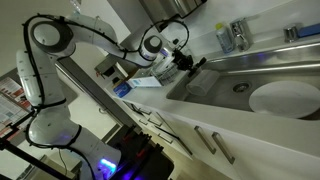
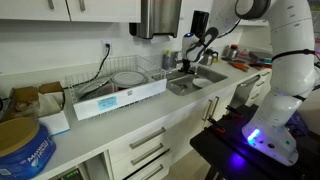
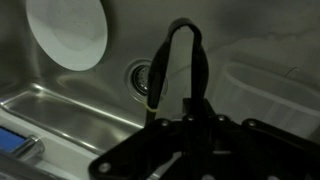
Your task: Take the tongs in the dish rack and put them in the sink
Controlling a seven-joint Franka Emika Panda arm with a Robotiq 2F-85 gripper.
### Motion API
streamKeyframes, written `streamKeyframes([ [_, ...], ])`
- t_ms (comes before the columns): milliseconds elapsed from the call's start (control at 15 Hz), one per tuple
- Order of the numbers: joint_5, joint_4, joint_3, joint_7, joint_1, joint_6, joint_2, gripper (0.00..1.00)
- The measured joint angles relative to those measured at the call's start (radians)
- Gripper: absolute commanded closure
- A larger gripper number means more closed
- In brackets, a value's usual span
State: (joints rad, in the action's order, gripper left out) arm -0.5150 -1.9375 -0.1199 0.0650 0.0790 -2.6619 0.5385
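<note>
I will next lower my gripper toward the bare steel [image 3: 178, 77] between the round drain [image 3: 140, 77] and the pale tub and release the tongs, as that sink part is empty.
My gripper [image 3: 172, 120] is shut on the black tongs [image 3: 186, 60], which point away from it over the steel sink [image 3: 60, 110], above the round drain [image 3: 140, 77]. In both exterior views the gripper [image 1: 184, 61] [image 2: 188, 62] hangs over the near end of the sink [image 1: 225, 72] [image 2: 200, 84], beside the dish rack. The wire dish rack [image 2: 100, 88] on a white base stands on the counter next to the sink and shows in an exterior view [image 1: 138, 84] too.
A large white plate [image 3: 68, 35] [image 1: 284, 98] lies in the sink's far end. A pale tub [image 3: 262, 88] sits in the sink to the right of the tongs. A plate [image 2: 128, 77] stands in the rack. Bottles [image 1: 232, 35] stand behind the sink.
</note>
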Motion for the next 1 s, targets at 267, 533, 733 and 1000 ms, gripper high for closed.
streamKeyframes([
  [267, 0.104, 0.047, 0.015, -0.158, 0.047, -0.044, 0.075, 0.9],
  [533, 0.108, 0.057, 0.018, -0.159, 0.043, -0.044, 0.079, 0.98],
  [733, 0.197, 0.093, 0.023, -0.169, 0.051, -0.024, 0.117, 0.98],
  [1000, 0.357, 0.214, 0.081, -0.264, 0.128, -0.016, 0.25, 0.98],
])
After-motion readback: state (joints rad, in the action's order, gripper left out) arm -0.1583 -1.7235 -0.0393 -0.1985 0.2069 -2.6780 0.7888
